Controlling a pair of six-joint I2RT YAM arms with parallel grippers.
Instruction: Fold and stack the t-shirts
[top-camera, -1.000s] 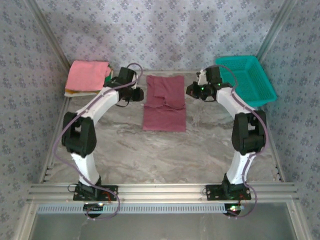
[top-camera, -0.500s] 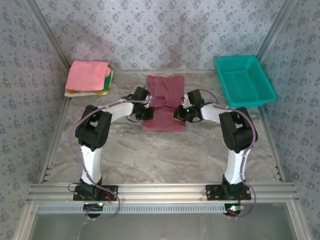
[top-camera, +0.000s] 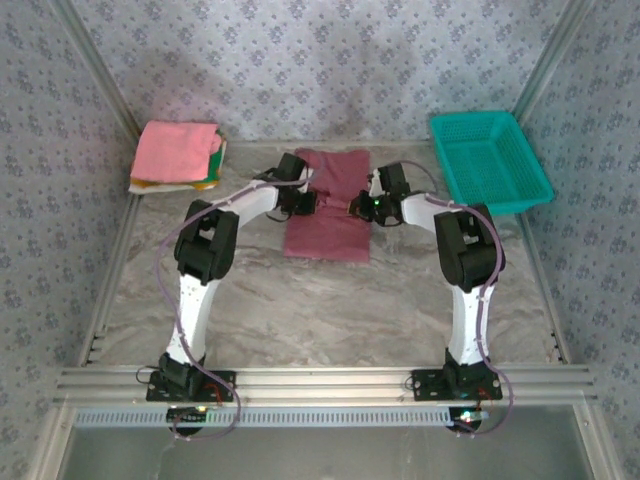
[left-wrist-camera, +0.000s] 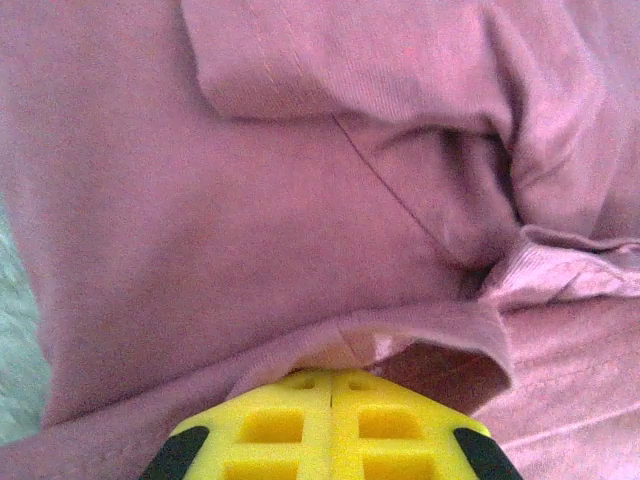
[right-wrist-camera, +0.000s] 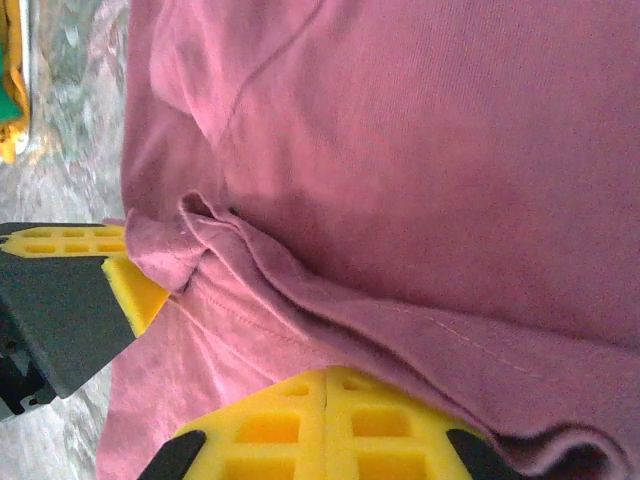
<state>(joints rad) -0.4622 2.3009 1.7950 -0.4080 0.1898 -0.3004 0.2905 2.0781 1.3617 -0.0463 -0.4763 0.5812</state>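
Next, my right gripper draws back toward my base over the shirt's near half to smooth the fold there, since the shirt's hem lies rippled and curled.
The maroon t-shirt lies flat as a long strip at the table's back middle. Both grippers are on its middle from either side. My left gripper is shut, its yellow fingers pressed together with a raised hem fold of the maroon cloth caught at their tips. My right gripper is likewise shut on a fold of the shirt; the left gripper's yellow finger shows just across from it. A stack of folded tees, pink on top, sits at the back left.
A teal mesh basket stands at the back right, close to the right arm. The patterned walls close in the table on three sides. Bare marble tabletop stretches in front of the shirt.
Both grippers came in from the shirt's sides onto the cloth and shut on it, then shifted a little toward the back wall. The shirt's outline has hardly moved.
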